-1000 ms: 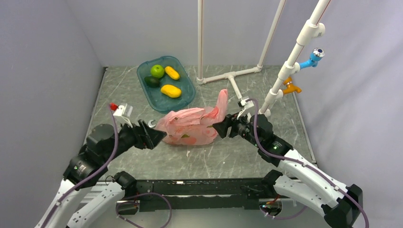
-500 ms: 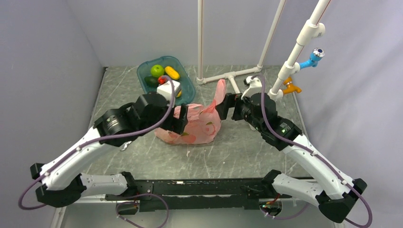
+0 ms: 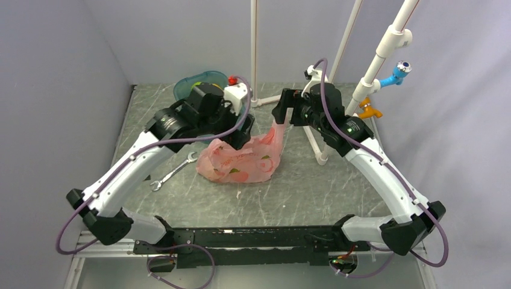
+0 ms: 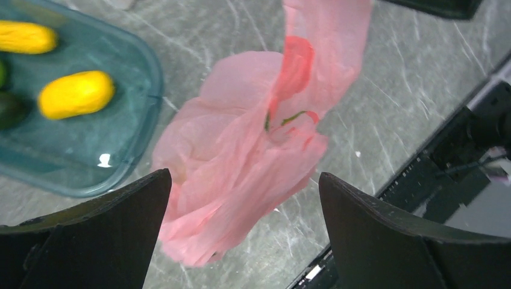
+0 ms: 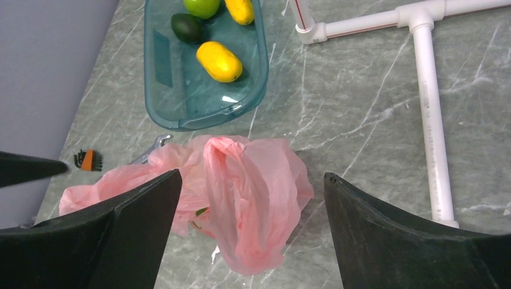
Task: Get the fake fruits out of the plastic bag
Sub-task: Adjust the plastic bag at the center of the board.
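Note:
The left gripper lowers to the loose pink fold at the bag's far side point(image 3: 228, 149) point(image 4: 232, 191) next.
The pink plastic bag point(image 3: 241, 159) lies crumpled on the table, with one handle standing up at its right. Reddish fruit shapes with green leaves point(image 3: 238, 174) are printed on it; the left wrist view shows a red patch with a green stem point(image 4: 295, 117). Two yellow-orange mango-like fruits point(image 5: 220, 61) point(image 5: 241, 9) lie in the teal tray point(image 5: 181, 90). My left gripper point(image 3: 241, 137) point(image 4: 244, 174) hangs open above the bag's far left side. My right gripper point(image 3: 280, 114) point(image 5: 253, 174) hangs open above the upright handle. Neither holds anything.
The tray also holds a green apple point(image 5: 202, 6) and a dark avocado point(image 5: 188, 27); my left arm hides most of the tray point(image 3: 187, 84) from above. A wrench point(image 3: 172, 173) lies left of the bag. A hex key set point(image 5: 88, 160) and a white pipe frame point(image 5: 431, 120) are nearby.
Both arms have risen and swung toward the far side, from beside the bag to above it. The bag lies where it was.

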Motion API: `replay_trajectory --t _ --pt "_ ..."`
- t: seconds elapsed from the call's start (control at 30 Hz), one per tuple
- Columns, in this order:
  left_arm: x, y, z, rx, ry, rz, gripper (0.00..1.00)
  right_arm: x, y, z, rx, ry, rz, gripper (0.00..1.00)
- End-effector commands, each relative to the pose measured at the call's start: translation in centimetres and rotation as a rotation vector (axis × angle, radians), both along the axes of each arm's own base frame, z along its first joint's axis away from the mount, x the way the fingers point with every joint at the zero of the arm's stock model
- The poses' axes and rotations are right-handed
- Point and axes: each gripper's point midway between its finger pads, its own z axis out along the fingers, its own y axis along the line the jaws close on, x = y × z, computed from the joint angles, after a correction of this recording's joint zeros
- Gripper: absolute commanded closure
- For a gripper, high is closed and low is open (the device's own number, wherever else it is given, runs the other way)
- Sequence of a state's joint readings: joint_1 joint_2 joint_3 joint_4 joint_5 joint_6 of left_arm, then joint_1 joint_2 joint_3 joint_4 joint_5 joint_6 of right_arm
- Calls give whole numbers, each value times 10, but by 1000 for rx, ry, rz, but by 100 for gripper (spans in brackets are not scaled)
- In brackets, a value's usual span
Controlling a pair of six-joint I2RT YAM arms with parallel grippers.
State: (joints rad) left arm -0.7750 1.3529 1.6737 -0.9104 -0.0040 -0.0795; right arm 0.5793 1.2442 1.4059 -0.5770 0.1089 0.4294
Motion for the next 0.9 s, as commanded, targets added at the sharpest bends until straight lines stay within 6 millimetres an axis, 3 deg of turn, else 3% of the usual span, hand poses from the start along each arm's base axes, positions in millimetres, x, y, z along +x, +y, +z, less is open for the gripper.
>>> replay_trajectory --t 0.0,0.13,0.17,0.27,0.37,0.47,0.5,0.57,0.7,0.8,0.87 --pt "-19 -34 -5 -50 67 -226 1 0 8 15 22 -5 64 12" --pt "-15 -38 -13 -44 68 -229 1 -3 17 3 25 11 116 16" --pt "-10 -36 -14 -29 62 -207 6 -2 19 0 21 14 124 18" --pt "7 -30 -9 4 20 -126 38 3 22 -4 6 14 135 33" --pt "19 -21 7 -20 -53 -40 61 11 21 -5 -16 1 116 55" --pt "33 4 33 -61 -151 134 95 19 13 0 -45 -26 66 82" --pt "40 20 44 -76 -193 236 100 21 9 5 -51 -42 49 90" --pt "45 48 67 -148 -271 403 100 23 -4 18 -65 -85 -9 100" --pt "39 100 88 -309 -359 647 100 10 -29 42 -56 -221 -70 100" --pt "30 131 91 -437 -345 778 100 -12 -39 44 -39 -294 -41 100" --pt "26 135 86 -511 -294 802 100 -31 -43 35 -11 -309 -4 100"
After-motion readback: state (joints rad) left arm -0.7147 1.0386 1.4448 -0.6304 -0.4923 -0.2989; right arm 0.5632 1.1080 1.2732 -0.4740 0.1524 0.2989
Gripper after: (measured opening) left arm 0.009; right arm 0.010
